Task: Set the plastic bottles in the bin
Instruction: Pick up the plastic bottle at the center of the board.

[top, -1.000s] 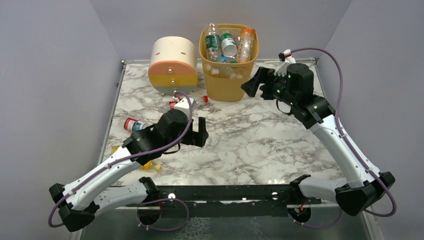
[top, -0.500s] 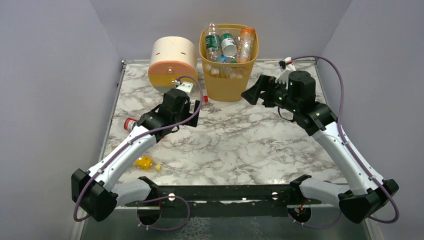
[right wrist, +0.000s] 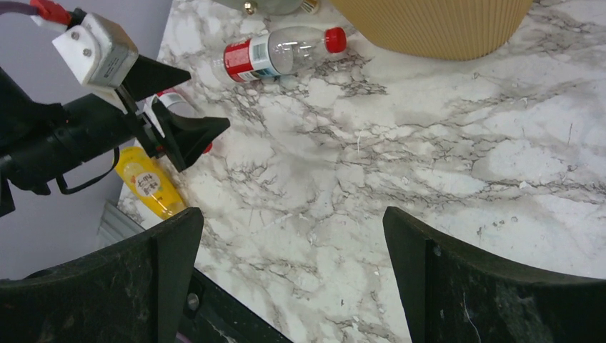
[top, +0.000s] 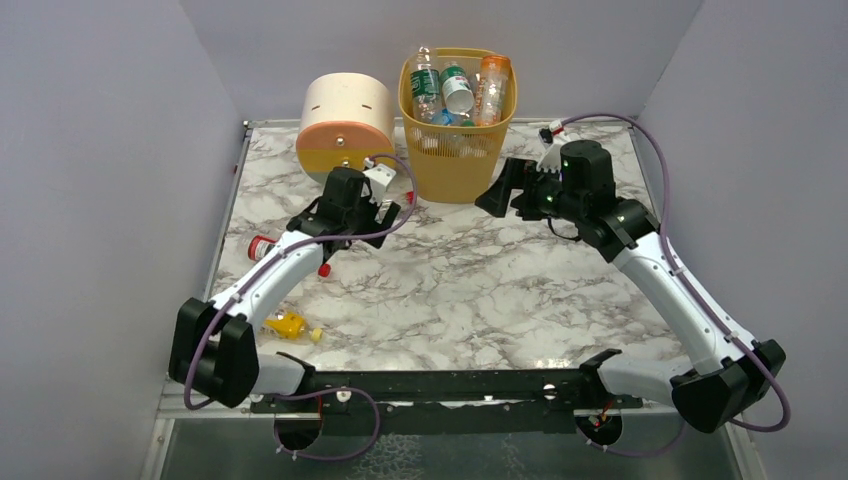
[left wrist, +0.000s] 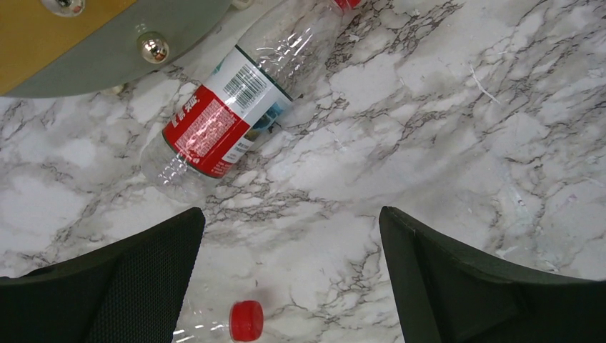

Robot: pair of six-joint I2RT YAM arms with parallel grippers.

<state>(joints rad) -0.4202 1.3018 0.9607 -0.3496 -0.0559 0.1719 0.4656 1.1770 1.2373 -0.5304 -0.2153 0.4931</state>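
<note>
The clear bottle lies slanted across my left gripper's fingers, so the gripper turns in line with it next and lowers outward over the red label.
The yellow-orange bin stands at the back with several bottles sticking out of it. A clear bottle with a red label and red cap lies on the marble by the drawer unit; it also shows in the right wrist view. My left gripper is open and empty just short of it, and hides most of it in the top view. A second red-capped bottle lies to the left. A yellow bottle lies near the front left. My right gripper is open and empty beside the bin.
The round cream-orange-green drawer unit stands left of the bin, its knobs close to the red-label bottle. The second bottle's red cap lies on the marble, clear of my left fingers. Purple walls enclose the table on three sides.
My left arm has swung from the table's middle toward the back, to the red-label bottle by the drawer unit. My right gripper has shifted slightly left. Both stay open.
</note>
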